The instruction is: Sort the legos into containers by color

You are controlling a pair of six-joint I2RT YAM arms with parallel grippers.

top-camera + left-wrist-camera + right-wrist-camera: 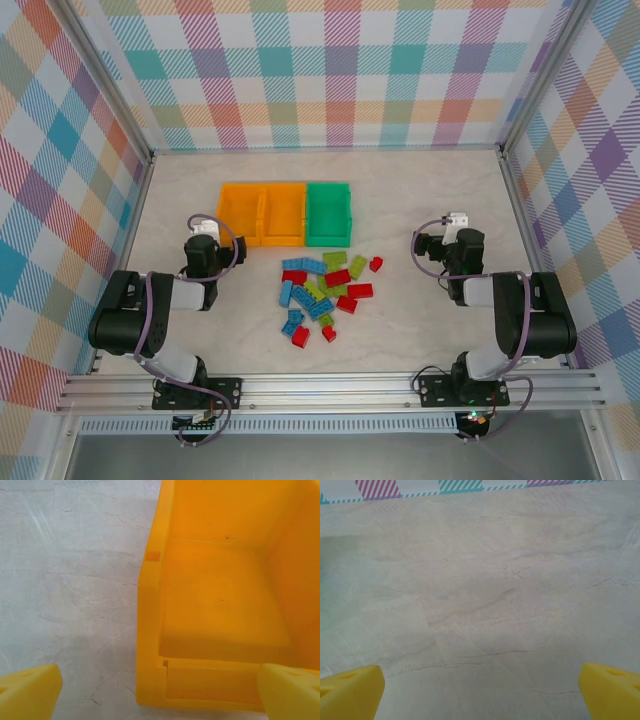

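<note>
My left gripper needs to swing back toward the pile and lower onto the nearest upright blue brick, as bare tabletop beside it leaves room for my fingers.
The legos (325, 290) lie in a loose pile of blue, lime green and red bricks at the middle of the table, with one red brick (376, 264) a little apart at the right. Behind them stand the containers in a row: two orange bins (262, 196) and one green bin (328, 190), all bare inside. My left gripper (204, 232) is open left of the pile, close to the left orange bin (220, 595), whose near left corner sits between its yellow fingertips (30, 690). On the other side of the pile my right gripper (455, 228) is open over bare table, nothing between its fingertips (612, 690).
The marble-patterned table (420, 200) is walled by checked panels at the back and both sides. A metal rail (330, 385) carries the arm bases along the near edge. Bare tabletop stretches ahead of the right gripper (480, 692).
</note>
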